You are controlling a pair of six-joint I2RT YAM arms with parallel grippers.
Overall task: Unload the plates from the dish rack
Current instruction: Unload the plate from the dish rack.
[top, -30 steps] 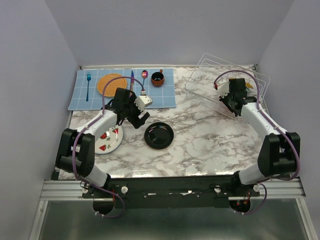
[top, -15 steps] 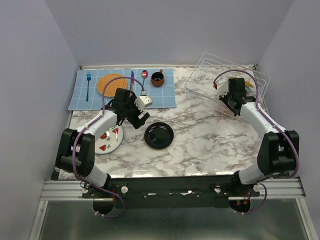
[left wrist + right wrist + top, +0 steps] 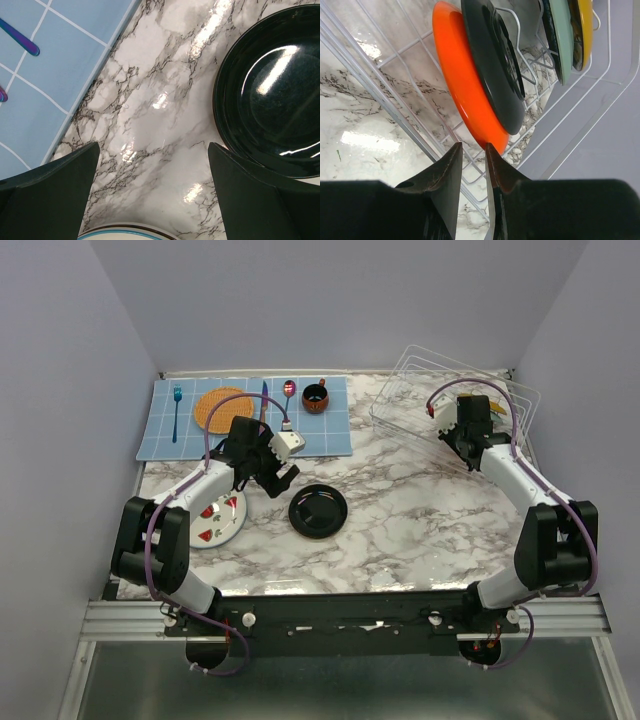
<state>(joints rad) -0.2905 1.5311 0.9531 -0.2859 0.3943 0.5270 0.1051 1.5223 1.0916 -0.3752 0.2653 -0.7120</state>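
Note:
The right gripper eases toward the right in the wrist view next and brings its fingers astride the orange plate's near rim [image 3: 495,140], because only rack wire shows between them.
The white wire dish rack [image 3: 420,390] stands at the back right. In the right wrist view it holds an orange-red plate [image 3: 462,90] on edge, a glossy black plate [image 3: 495,65] against it, then a green-rimmed plate [image 3: 561,40] and a mustard-yellow one [image 3: 585,30]. My right gripper [image 3: 472,147] [image 3: 455,440] is over the rack. Its jaws stand a narrow gap apart, just short of the orange plate's rim, with only rack wire showing between them. My left gripper [image 3: 154,150] [image 3: 272,475] hangs wide open over bare marble. It is between a black plate [image 3: 270,95] [image 3: 318,510] and a white plate with red wedges [image 3: 215,520].
A blue placemat [image 3: 330,430] at the back left carries a fork [image 3: 177,410], an orange woven disc [image 3: 222,408], a knife [image 3: 264,405], a spoon [image 3: 288,395] and a dark cup [image 3: 315,398]. Walls close in the left, back and right sides.
My right gripper has crept slightly farther into the rack toward the orange plate. The left arm and the plates on the table have not moved.

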